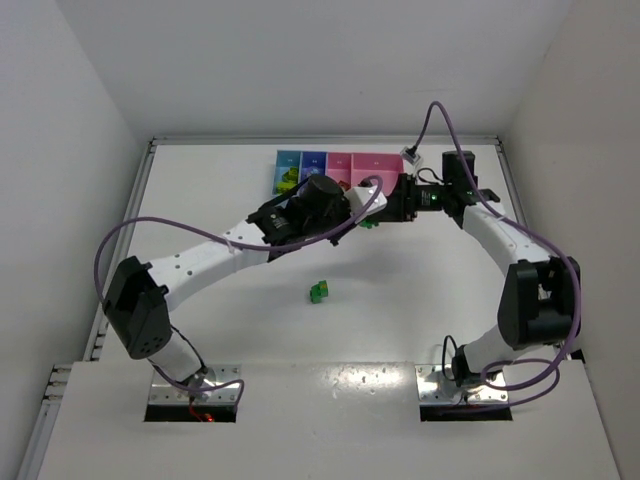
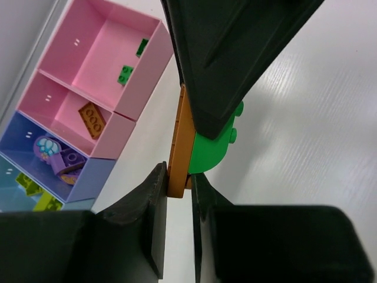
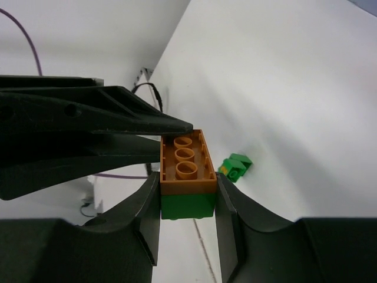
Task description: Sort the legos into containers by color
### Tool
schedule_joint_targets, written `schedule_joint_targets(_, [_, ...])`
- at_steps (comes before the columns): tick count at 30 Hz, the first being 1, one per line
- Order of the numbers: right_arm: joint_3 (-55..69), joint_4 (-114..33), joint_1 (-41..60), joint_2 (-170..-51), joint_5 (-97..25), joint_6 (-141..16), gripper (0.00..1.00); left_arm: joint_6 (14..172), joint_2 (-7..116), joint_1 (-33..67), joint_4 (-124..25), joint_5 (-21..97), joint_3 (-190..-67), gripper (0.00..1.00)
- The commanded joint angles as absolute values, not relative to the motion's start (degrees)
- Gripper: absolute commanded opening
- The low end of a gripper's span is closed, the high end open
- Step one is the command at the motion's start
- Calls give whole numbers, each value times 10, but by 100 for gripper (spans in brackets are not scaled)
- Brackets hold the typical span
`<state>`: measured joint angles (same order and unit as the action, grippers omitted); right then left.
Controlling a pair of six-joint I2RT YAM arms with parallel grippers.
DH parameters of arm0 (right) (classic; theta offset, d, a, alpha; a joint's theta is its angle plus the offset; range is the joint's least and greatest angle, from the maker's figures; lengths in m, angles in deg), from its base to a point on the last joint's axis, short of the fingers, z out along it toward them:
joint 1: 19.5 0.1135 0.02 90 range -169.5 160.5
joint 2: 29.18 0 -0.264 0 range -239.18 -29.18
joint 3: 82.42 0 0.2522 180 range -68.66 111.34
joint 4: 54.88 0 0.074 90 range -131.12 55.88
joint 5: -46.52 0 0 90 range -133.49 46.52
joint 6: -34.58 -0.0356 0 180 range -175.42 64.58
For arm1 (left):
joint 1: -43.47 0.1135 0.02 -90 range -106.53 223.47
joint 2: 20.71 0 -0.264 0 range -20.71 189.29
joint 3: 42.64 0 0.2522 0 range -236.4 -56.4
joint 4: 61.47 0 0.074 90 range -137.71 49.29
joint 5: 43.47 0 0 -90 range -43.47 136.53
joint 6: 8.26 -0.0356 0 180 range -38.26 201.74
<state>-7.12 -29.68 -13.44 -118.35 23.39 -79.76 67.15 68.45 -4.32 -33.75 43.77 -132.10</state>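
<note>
An orange brick is already lying in the narrow pink bin (image 1: pixel 338 168). My left gripper should next carry its orange brick outward from the green brick, go down over that bin and let go.
An orange brick (image 2: pixel 181 141) stuck to a green brick (image 2: pixel 215 147) is held above the table between both grippers. My left gripper (image 2: pixel 177 177) is shut on the orange brick's end. My right gripper (image 3: pixel 188 188) is shut across the orange (image 3: pixel 185 162) and green (image 3: pixel 187 206) bricks. In the top view the grippers meet, left (image 1: pixel 362 200) and right (image 1: pixel 388 208), just in front of the containers (image 1: pixel 335 170). Another small green lego clump (image 1: pixel 319 291) lies on the table, also in the right wrist view (image 3: pixel 235 167).
The wide pink bin (image 2: pixel 88 35) holds two green pieces (image 2: pixel 125 74). The narrow pink bin holds an orange brick (image 2: pixel 93 119). The blue-purple bin holds purple pieces (image 2: pixel 65 159). The light blue bin holds yellow-green pieces (image 2: pixel 29 186). White walls surround the table.
</note>
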Motion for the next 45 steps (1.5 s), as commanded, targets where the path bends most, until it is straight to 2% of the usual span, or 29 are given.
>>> schedule_joint_targets(1, [-62,-171,-112,-1144,298,-704,0,708,693,-22,-430,557,-1364,0])
schedule_joint_targets(11, [-51,5,-107,-1128,231,-492,0,787,709,4,-430,593,-1401,0])
schedule_joint_targets(16, [-63,29,-107,-1128,218,-466,0,829,714,24,-430,598,-1415,0])
schedule_joint_targets(27, [-63,-27,-118,-1122,206,-519,0,830,716,62,-424,593,-1380,0])
schedule_joint_targets(35, [-41,-113,-150,-1128,178,-620,0,896,836,109,-353,471,-1486,0])
schedule_joint_targets(45, [-9,-163,-202,-1144,158,-675,0,934,984,119,-325,412,-1606,0])
